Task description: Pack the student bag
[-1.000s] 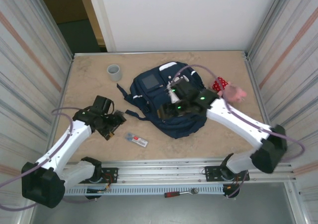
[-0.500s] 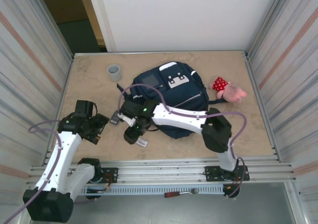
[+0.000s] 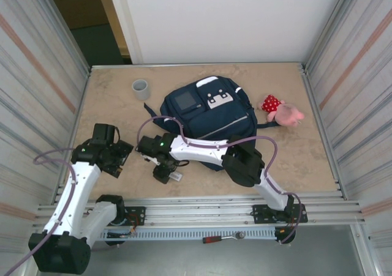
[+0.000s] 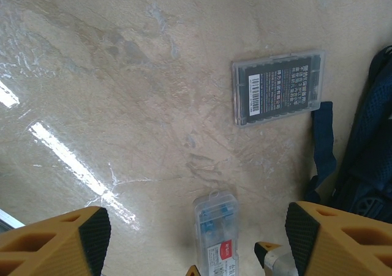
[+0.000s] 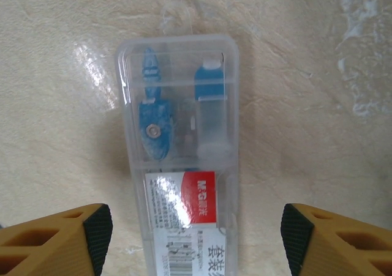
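The clear plastic case lies lengthwise between the open fingers, so the robot's right gripper should lower first to get the long sides of the clear plastic case (image 5: 180,147) by the label.
The student bag (image 3: 211,114), a navy backpack with white patches, lies flat mid-table; its edge (image 4: 375,135) and a dark strap (image 4: 323,138) appear in the left wrist view. A clear plastic case (image 5: 180,147) with blue drawing tools and a red label lies on the table left of the bag. My right gripper (image 5: 196,242) hangs open just above it, one finger on each side, not touching (image 3: 162,171). My left gripper (image 4: 196,245) is open and empty over bare table (image 3: 118,158), with the clear case (image 4: 215,233) between its fingers' lines of sight.
A flat dark item in a clear box (image 4: 277,86) lies near the bag's strap. A grey cup (image 3: 141,89) stands at the back left. A pink plush toy with a red dotted part (image 3: 283,112) lies right of the bag. Metal walls flank the table.
My right arm swung from over the bag to the left and came down over the clear case. My left arm drew back toward the left edge.
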You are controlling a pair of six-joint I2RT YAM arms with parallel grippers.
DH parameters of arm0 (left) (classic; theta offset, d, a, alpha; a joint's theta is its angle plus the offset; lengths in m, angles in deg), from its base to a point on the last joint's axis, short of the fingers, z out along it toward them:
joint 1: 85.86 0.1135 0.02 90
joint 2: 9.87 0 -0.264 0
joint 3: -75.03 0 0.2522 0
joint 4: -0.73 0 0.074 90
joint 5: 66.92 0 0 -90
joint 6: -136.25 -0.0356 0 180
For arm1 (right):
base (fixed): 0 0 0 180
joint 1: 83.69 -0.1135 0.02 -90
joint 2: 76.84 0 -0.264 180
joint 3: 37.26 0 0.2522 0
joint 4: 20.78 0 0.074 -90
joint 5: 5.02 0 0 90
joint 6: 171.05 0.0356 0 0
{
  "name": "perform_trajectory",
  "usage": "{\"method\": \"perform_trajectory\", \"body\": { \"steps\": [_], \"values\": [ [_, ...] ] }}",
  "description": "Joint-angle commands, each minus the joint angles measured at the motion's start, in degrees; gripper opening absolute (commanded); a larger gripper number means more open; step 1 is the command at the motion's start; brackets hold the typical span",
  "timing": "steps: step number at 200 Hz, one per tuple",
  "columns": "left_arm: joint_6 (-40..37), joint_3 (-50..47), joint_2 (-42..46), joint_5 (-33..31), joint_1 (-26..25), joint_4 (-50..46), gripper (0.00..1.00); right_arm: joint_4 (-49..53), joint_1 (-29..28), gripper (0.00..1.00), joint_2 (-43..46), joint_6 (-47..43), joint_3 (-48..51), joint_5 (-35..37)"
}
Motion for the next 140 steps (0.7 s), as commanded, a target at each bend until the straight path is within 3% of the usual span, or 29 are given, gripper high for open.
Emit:
{"method": "perform_trajectory", "body": {
  "steps": [1, 33, 90, 115, 140],
  "values": [
    [0.3, -0.8, -0.2, -1.0, 0.3, 0.1, 0.77, 1.0, 0.2, 0.70, -3.0, -2.2, -1.6, 0.8],
    [-1.3, -0.4, -0.7, -1.2, 0.2, 0.3, 0.77, 0.5, 1.1, 0.50, -4.3, -2.6, -2.3, 0.4],
    [-2.5, 0.3, -0.6, -1.4, 0.3, 0.8, 0.77, -0.6, 2.6, 0.37, -3.0, -1.2, -0.7, 0.5],
    [-5.6, 2.0, -1.6, -2.0, -0.6, 3.1, 0.76, -2.0, 5.0, 0.35, 4.7, 0.7, 2.8, -0.4],
    [-10.1, 6.2, -5.0, -7.3, -6.4, 5.6, 0.77, -8.4, 11.6, 0.34, 19.0, 6.7, 12.3, -5.9]
  ]
}}
